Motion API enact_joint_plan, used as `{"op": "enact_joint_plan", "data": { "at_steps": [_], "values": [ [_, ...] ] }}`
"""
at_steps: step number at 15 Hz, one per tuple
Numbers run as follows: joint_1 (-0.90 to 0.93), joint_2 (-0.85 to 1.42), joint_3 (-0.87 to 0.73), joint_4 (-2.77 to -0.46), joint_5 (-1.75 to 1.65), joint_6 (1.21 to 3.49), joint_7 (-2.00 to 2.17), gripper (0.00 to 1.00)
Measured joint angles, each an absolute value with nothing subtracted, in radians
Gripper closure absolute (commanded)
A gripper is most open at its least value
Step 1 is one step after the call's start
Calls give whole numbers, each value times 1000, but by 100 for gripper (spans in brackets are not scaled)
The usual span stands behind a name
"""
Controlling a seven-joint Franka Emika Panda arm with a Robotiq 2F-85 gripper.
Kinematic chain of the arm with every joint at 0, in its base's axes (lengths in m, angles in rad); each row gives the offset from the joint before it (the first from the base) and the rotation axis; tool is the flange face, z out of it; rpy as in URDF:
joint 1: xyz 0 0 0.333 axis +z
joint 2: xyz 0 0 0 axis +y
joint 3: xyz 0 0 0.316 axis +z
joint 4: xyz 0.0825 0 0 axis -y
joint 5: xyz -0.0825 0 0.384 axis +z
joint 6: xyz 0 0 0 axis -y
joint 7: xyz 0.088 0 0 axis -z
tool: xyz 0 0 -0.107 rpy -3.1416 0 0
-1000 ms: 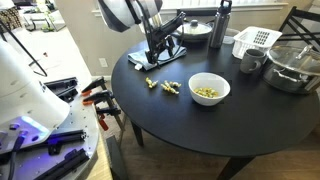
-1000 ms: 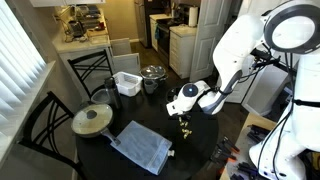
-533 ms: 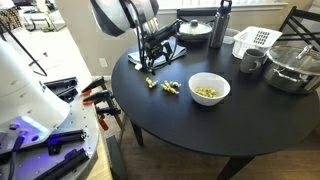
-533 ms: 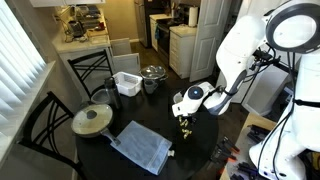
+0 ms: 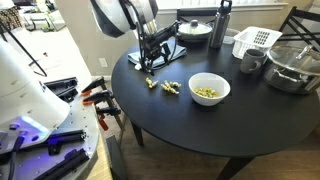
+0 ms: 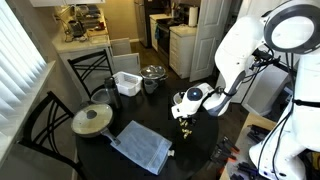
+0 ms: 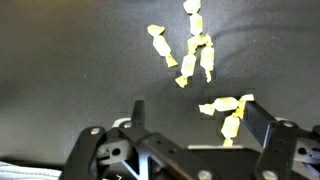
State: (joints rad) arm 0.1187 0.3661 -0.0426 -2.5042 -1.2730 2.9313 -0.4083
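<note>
My open gripper needs to move toward the white bowl next and lower its fingers around a candy of the upper cluster, because the candy lies below it on that side.
Several yellow wrapped candies lie loose on the round black table. They show in an exterior view and in the wrist view as an upper cluster and a lower cluster. My gripper hangs just above the table beside them. In the wrist view it is open, and the lower cluster lies between the fingers, close to the right one. It holds nothing.
A white bowl of yellow candies stands near the loose ones. A steel pot, mug, white basket, bottle and lidded pan line the far side. A grey-blue cloth lies near the table edge.
My gripper has come down and moved toward the loose candies near the table edge. The candies and the bowl have not moved.
</note>
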Motion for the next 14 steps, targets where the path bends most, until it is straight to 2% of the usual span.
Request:
{"op": "enact_joint_plan", "data": {
  "at_steps": [14],
  "values": [
    [-78, 513, 2, -2447, -1283, 3022, -683, 0]
  ]
}}
